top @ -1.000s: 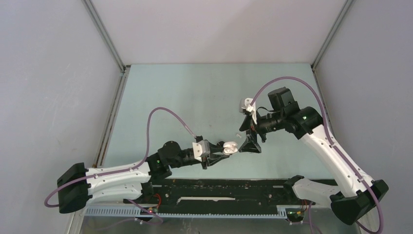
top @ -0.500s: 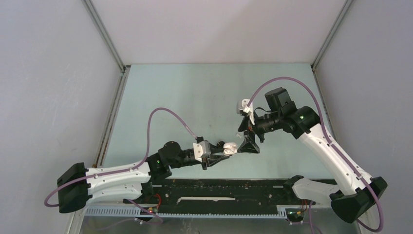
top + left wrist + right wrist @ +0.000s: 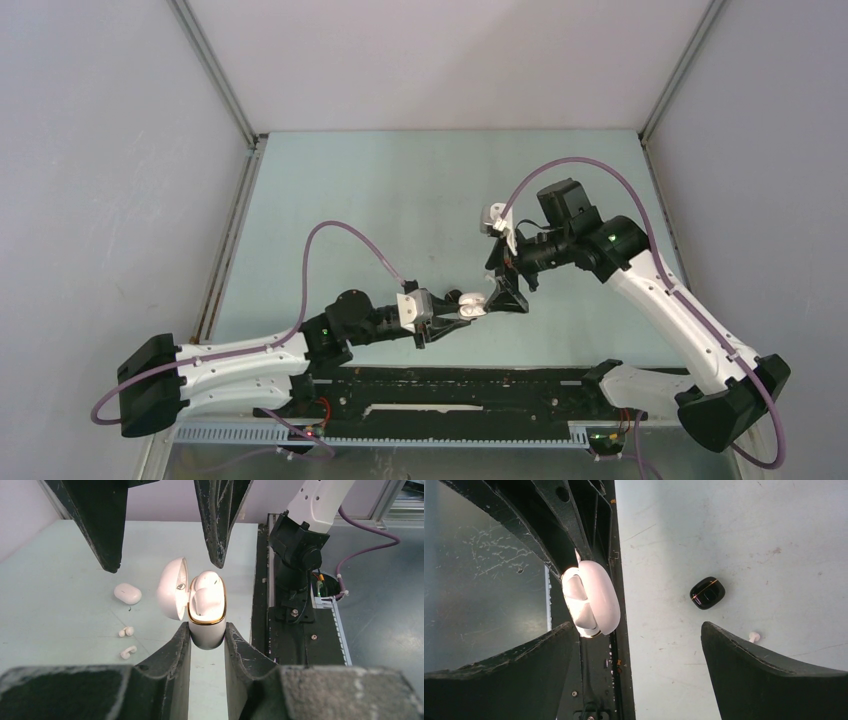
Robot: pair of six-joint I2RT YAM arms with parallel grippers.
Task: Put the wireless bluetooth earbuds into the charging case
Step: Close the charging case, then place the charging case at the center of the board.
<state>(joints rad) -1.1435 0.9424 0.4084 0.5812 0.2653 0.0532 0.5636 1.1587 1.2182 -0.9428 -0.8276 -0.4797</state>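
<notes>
My left gripper should swing outward and down next, onto the tabletop beside the black case, and release the white case, whose earbuds sit in its opening.
My left gripper (image 3: 207, 630) is shut on a white charging case (image 3: 206, 615) with a gold rim, held upright off the table. Its lid (image 3: 172, 587) is swung open to the left, and a white earbud (image 3: 207, 587) sits in the opening. My right gripper (image 3: 636, 627) is open and hangs just beyond the case, its fingers (image 3: 220, 520) on either side of the lid. In the top view the case (image 3: 472, 303) is between the left gripper (image 3: 452, 313) and the right gripper (image 3: 506, 292). Two loose white earbuds (image 3: 125, 631) (image 3: 128, 652) lie on the table.
A second white case (image 3: 127, 593), closed, lies on the table beyond the loose earbuds. A black case (image 3: 707, 592) and a small white earbud (image 3: 753, 636) lie on the table in the right wrist view. The black base rail (image 3: 450, 385) runs along the near edge.
The right arm has moved a little to the left, bringing its open gripper closer over the held case. The left arm and the case have stayed in place.
</notes>
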